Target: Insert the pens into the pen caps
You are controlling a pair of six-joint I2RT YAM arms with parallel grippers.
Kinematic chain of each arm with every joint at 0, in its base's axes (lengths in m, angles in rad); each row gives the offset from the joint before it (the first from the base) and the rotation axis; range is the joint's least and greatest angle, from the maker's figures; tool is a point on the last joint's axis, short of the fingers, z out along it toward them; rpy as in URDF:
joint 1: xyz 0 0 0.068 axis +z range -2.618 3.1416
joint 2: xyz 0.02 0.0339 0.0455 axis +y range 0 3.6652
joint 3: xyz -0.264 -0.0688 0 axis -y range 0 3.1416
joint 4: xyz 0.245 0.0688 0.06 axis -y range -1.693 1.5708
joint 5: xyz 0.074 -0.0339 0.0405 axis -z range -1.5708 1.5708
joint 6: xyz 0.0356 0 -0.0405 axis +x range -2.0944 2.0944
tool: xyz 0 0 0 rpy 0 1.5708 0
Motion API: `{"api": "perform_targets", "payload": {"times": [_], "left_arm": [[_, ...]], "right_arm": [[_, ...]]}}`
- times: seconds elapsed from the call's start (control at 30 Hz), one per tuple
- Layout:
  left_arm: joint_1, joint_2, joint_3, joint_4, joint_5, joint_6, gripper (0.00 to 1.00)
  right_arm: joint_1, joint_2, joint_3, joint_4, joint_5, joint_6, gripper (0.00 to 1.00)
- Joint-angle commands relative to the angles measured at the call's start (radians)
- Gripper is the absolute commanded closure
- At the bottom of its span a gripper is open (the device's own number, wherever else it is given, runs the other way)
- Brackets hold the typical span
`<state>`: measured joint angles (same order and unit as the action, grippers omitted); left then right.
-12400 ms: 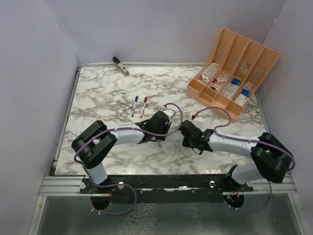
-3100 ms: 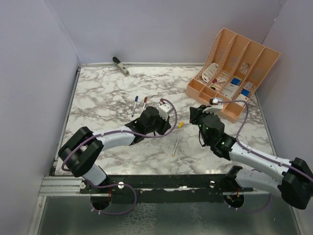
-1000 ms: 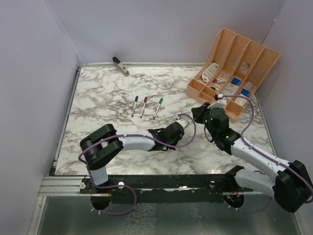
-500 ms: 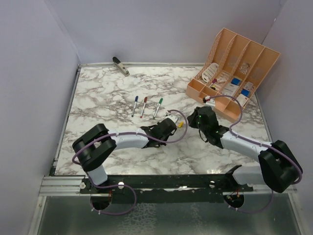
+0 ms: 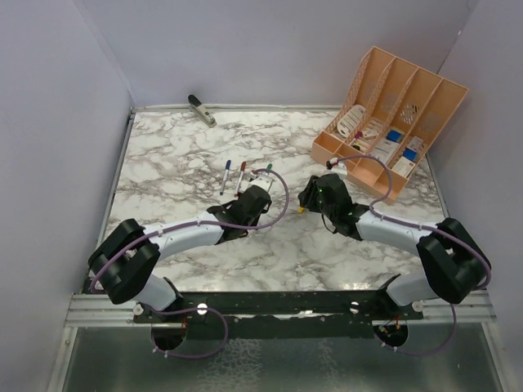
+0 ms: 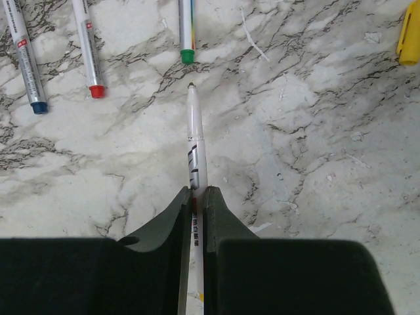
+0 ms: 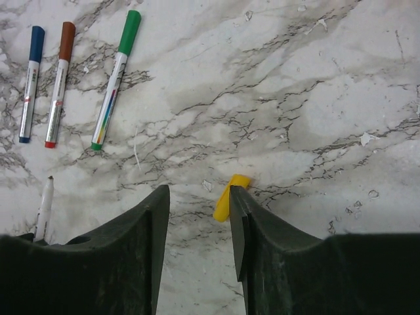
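Note:
My right gripper lowers onto the yellow cap (image 5: 301,210) (image 7: 230,197) next, turning its open fingers in line with the cap's long sides, because the cap lies slanted below them.
My left gripper (image 6: 195,190) is shut on a thin white uncapped pen (image 6: 195,141) whose tip points at the green end of a capped pen (image 6: 187,29). In the top view the left gripper (image 5: 257,196) sits just below the three capped pens, blue (image 5: 225,175), red (image 5: 240,175) and green (image 5: 266,169). My right gripper (image 7: 199,190) is open over the table, with the yellow cap (image 7: 230,197) lying on the table below its fingers. The yellow cap (image 5: 301,210) lies at the right gripper (image 5: 310,198) in the top view. No purple cap shows.
An orange organizer (image 5: 384,122) with blue and white items stands at the back right. A dark-and-white clip-like object (image 5: 201,109) lies at the back left edge. The capped pens also show in the right wrist view (image 7: 117,75).
My left gripper has moved back and left with the pen, away from the yellow cap. My right gripper has moved left and is now above the yellow cap.

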<state>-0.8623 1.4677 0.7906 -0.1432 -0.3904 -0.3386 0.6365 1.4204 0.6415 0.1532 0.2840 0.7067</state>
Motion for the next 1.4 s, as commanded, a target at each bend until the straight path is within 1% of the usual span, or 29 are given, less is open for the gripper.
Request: {"api": "perform_targets", "payload": {"times": [0.0,0.37,0.47,0.63,0.67,0.8,1.0,1.17,1.37], "left_arm": [[0.011,-0.024,-0.019,0.013,-0.023,0.025,1.00],[0.026,-0.037,-0.046,0.029,0.000,0.033,1.00],[0.038,-0.041,-0.048,0.028,0.005,0.038,1.00],[0.048,-0.042,-0.052,0.029,0.015,0.042,1.00],[0.049,-0.044,-0.053,0.030,0.016,0.042,1.00],[0.053,-0.047,-0.057,0.040,0.022,0.040,1.00],[0.057,-0.049,-0.058,0.039,0.027,0.043,1.00],[0.065,-0.059,-0.069,0.042,0.026,0.043,1.00],[0.072,-0.072,-0.080,0.044,0.025,0.037,1.00]], "right_arm": [[0.012,0.035,0.051,-0.050,0.071,0.054,0.57],[0.031,0.162,0.153,-0.195,0.152,0.170,0.56],[0.039,0.182,0.165,-0.214,0.161,0.188,0.56],[0.056,0.193,0.198,-0.300,0.203,0.228,0.56],[0.059,0.191,0.200,-0.313,0.232,0.235,0.56],[0.066,0.199,0.206,-0.345,0.249,0.256,0.55],[0.069,0.255,0.239,-0.368,0.246,0.256,0.56],[0.077,0.289,0.275,-0.380,0.242,0.248,0.60],[0.091,0.306,0.289,-0.407,0.240,0.257,0.69]]}}
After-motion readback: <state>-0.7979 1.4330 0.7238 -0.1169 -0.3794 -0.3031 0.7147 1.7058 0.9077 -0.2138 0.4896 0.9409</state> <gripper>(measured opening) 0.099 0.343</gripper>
